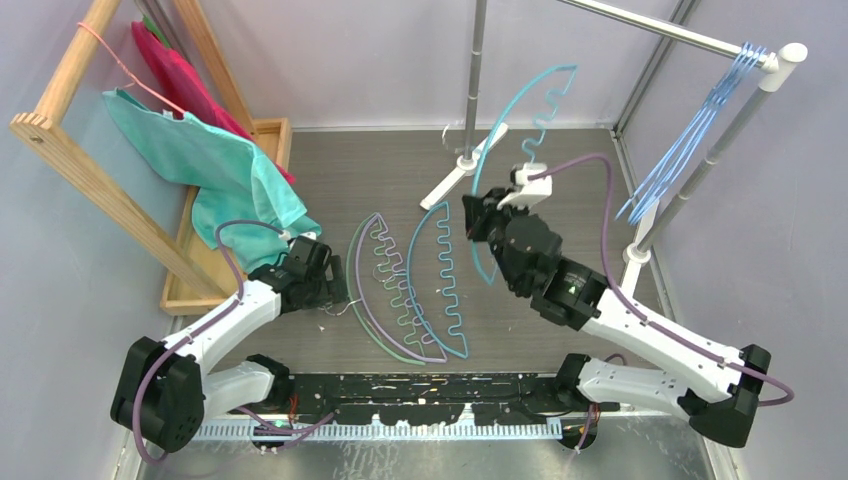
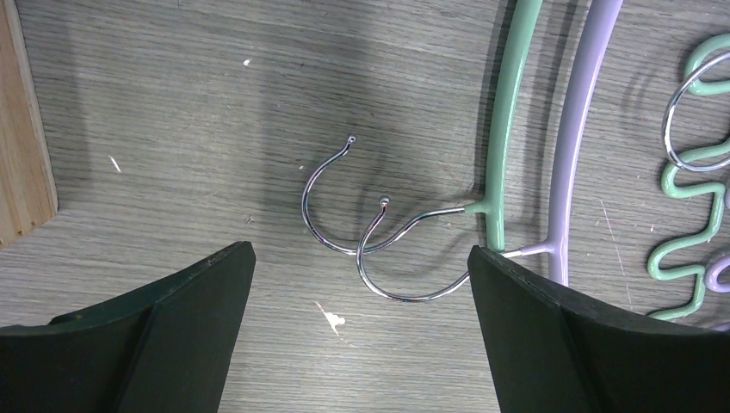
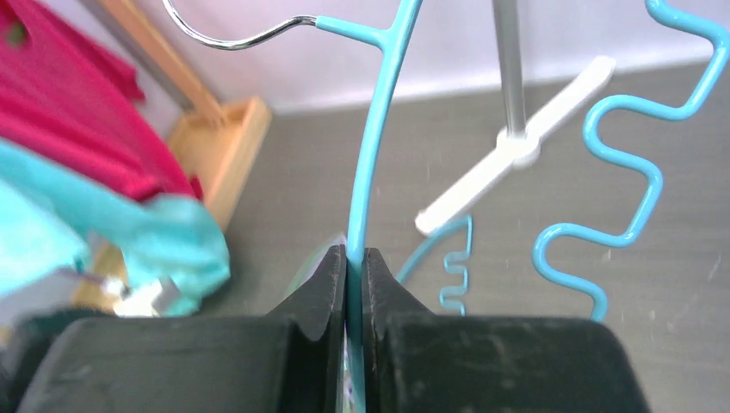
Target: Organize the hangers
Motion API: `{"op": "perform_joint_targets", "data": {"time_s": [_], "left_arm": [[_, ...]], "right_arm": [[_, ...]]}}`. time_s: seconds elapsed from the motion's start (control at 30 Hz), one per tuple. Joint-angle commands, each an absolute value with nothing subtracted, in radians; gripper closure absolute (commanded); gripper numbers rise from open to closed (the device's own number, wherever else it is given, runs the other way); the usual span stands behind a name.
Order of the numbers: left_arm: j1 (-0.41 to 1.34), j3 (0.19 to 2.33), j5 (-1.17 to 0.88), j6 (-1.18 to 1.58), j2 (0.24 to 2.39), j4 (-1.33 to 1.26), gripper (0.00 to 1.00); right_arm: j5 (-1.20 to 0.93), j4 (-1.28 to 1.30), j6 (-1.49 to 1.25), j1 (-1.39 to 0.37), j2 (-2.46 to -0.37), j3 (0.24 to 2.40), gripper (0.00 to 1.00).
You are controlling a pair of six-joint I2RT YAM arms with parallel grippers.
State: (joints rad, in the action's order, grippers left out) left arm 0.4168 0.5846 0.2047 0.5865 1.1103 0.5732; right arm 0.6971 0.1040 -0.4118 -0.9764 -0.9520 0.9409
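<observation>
The teal hanger's metal hook should go over the bar's bare part (image 1: 672, 30) after I next raise my right gripper away from my base to the silver bar.
My right gripper (image 1: 480, 222) is shut on the arch of a teal hanger (image 1: 520, 105) and holds it tilted up above the table; in the right wrist view the fingertips (image 3: 355, 258) pinch the teal arch (image 3: 379, 112) below its metal hook (image 3: 224, 39). A second teal hanger (image 1: 443, 300), a lilac hanger (image 1: 400, 342) and a green hanger (image 1: 349, 280) lie on the table. My left gripper (image 1: 335, 285) is open and empty just above the table, with the two metal hooks (image 2: 331, 215) of the green hanger (image 2: 508, 129) and the lilac hanger (image 2: 577, 129) ahead of its jaws (image 2: 360, 254). Several light-blue wire hangers (image 1: 690, 150) hang on the rail.
The silver rail (image 1: 660, 30) stands at the back right on posts with white feet (image 1: 460, 175). A wooden rack (image 1: 70, 150) at the left holds a teal cloth (image 1: 220, 170), a red cloth (image 1: 180, 70) and a pink wire hanger (image 1: 120, 65).
</observation>
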Motion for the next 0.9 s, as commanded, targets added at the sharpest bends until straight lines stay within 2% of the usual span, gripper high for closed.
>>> {"op": "perform_joint_targets", "data": {"time_s": [0.0, 0.27, 0.5, 0.87], "left_arm": [[0.411, 0.592, 0.199, 0.586, 1.093, 0.549, 0.02], [0.411, 0.602, 0.207, 0.582, 1.091, 0.557, 0.02], [0.411, 0.611, 0.216, 0.578, 1.095, 0.557, 0.02], [0.411, 0.61, 0.204, 0.575, 1.131, 0.533, 0.02]], "right_arm": [[0.704, -0.075, -0.343, -0.855, -1.004, 1.117, 0.99], [0.347, -0.152, -0.564, -0.529, -1.139, 1.244, 0.99], [0.196, -0.307, -0.678, -0.403, -1.222, 1.299, 0.99], [0.058, -0.493, -0.795, -0.255, -1.208, 1.211, 0.99]]}}
